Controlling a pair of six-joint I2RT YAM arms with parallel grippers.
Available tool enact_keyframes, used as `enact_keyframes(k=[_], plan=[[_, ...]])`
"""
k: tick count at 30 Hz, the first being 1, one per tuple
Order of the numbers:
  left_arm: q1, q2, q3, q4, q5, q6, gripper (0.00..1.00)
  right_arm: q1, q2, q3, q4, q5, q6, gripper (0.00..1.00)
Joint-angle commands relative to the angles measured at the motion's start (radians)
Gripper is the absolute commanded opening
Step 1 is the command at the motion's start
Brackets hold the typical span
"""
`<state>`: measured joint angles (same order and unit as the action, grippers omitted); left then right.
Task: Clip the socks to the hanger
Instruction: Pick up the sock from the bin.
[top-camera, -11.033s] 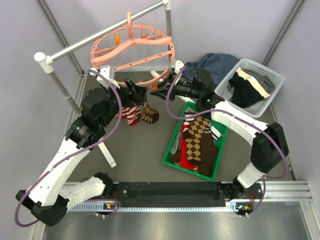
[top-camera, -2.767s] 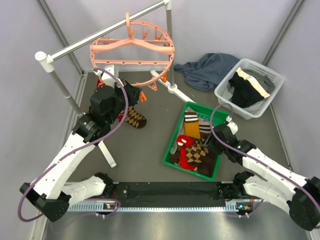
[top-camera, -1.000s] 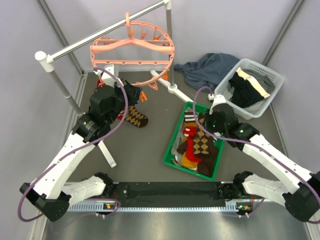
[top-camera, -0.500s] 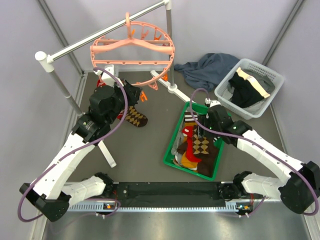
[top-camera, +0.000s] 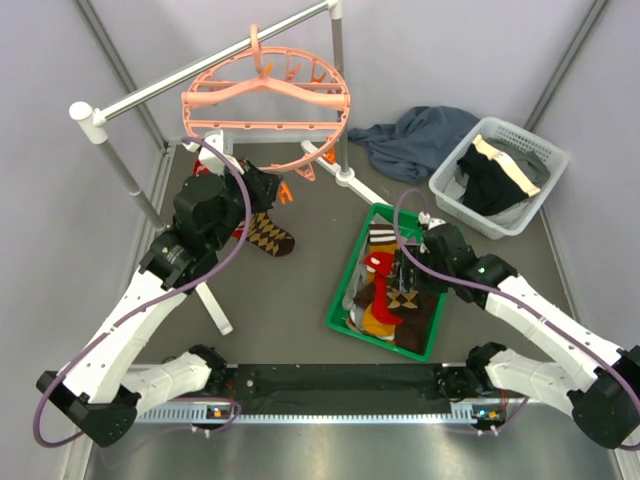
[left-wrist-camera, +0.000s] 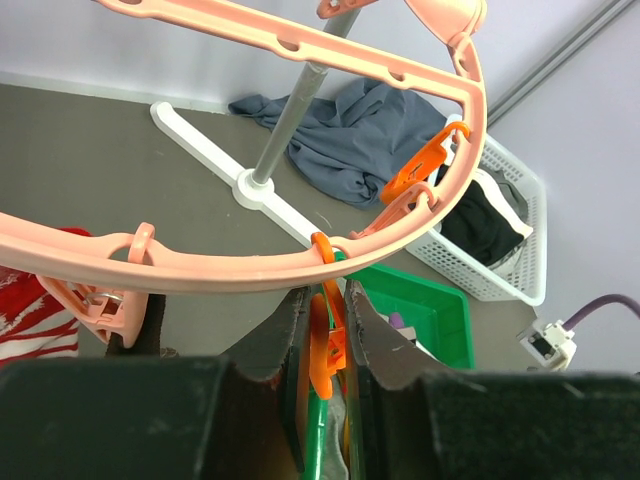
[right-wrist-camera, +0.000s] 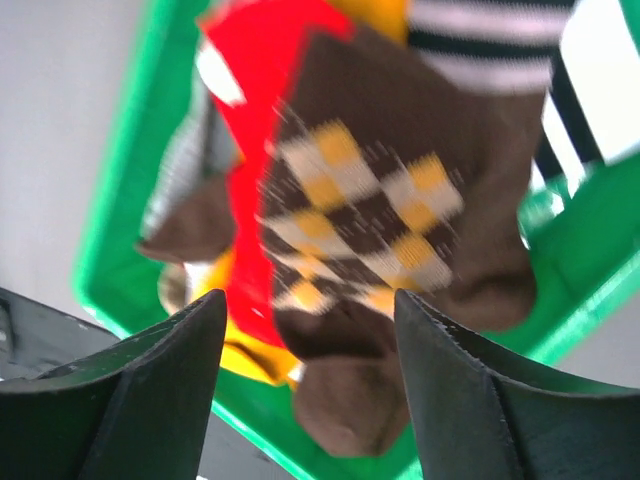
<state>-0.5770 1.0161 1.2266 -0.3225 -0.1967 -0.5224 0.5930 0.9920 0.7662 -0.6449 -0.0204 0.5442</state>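
My right gripper moves outward and down over the argyle sock's brown cuff (right-wrist-camera: 345, 92) next, since it is a plain end below and outward of the gripper's open fingers.
The pink ring hanger (top-camera: 265, 105) hangs from the rail; its rim (left-wrist-camera: 250, 270) crosses the left wrist view. My left gripper (top-camera: 278, 192) (left-wrist-camera: 322, 292) is shut on a small orange clip (left-wrist-camera: 322, 340) under that rim. An argyle sock (top-camera: 268, 235) hangs below the hanger, and a red-and-white striped sock (left-wrist-camera: 30, 325) shows beside it. More socks lie in the green tray (top-camera: 345, 290): an argyle sock (right-wrist-camera: 370, 210), a red sock (right-wrist-camera: 250, 150) and a mustard one (top-camera: 378, 320). My right gripper (top-camera: 403, 272) (right-wrist-camera: 310, 330) hovers open just above them, holding nothing.
The grey rail (top-camera: 200, 70) runs across the back on grey posts, with one post (top-camera: 338, 110) behind the hanger. A dark blue-grey cloth (top-camera: 420, 135) lies at the back right, beside a white basket (top-camera: 455, 165) of black and cream garments.
My right gripper has opened and moved well down, nearer and to the right over the green tray. The left arm stays on the clip, almost unmoved.
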Motion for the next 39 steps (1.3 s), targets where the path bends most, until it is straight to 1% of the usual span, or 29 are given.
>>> enact_keyframes(k=[1, 3, 4, 6, 10, 17, 18, 22, 24, 29, 32, 35, 37, 39], plan=[[-0.001, -0.025, 0.001, 0.056, 0.023, 0.005, 0.12, -0.002, -0.068, 0.014, -0.025, 0.055, 0.014, 0.63], [-0.003, -0.022, 0.004, 0.056, 0.025, 0.004, 0.12, -0.002, -0.076, 0.044, -0.019, 0.12, 0.016, 0.6], [-0.001, -0.022, 0.004, 0.056, 0.025, 0.004, 0.12, -0.002, -0.067, 0.076, -0.019, 0.143, 0.017, 0.57], [-0.001, -0.019, 0.005, 0.054, 0.022, 0.002, 0.12, -0.002, -0.041, 0.105, -0.015, 0.2, 0.025, 0.53], [-0.003, -0.016, 0.005, 0.056, 0.019, 0.001, 0.12, -0.027, 0.057, 0.168, 0.004, 0.215, 0.039, 0.49], [-0.001, -0.013, 0.011, 0.056, 0.019, 0.002, 0.12, -0.067, 0.203, 0.165, 0.102, 0.207, 0.059, 0.4], [-0.003, -0.013, 0.01, 0.056, 0.019, 0.004, 0.12, -0.07, 0.23, 0.159, 0.114, 0.206, 0.057, 0.38], [-0.001, -0.007, 0.007, 0.053, 0.022, 0.005, 0.12, -0.07, 0.293, 0.116, 0.171, 0.148, 0.059, 0.33], [-0.001, -0.005, 0.005, 0.054, 0.022, 0.005, 0.13, -0.07, 0.301, 0.101, 0.188, 0.09, 0.051, 0.3], [-0.001, -0.002, 0.002, 0.063, 0.028, 0.002, 0.12, -0.07, 0.323, 0.081, 0.183, 0.024, 0.011, 0.3], [-0.001, 0.003, 0.001, 0.063, 0.034, -0.001, 0.12, -0.07, 0.344, 0.07, 0.169, -0.033, 0.0, 0.33], [-0.001, 0.001, 0.001, 0.062, 0.034, -0.002, 0.12, -0.071, 0.362, 0.051, 0.166, -0.056, -0.007, 0.33], [-0.001, -0.002, 0.001, 0.062, 0.029, -0.001, 0.12, -0.07, 0.366, 0.039, 0.166, -0.056, -0.012, 0.29], [-0.001, -0.008, 0.001, 0.06, 0.026, -0.001, 0.12, -0.071, 0.353, 0.036, 0.163, -0.05, -0.021, 0.17]])
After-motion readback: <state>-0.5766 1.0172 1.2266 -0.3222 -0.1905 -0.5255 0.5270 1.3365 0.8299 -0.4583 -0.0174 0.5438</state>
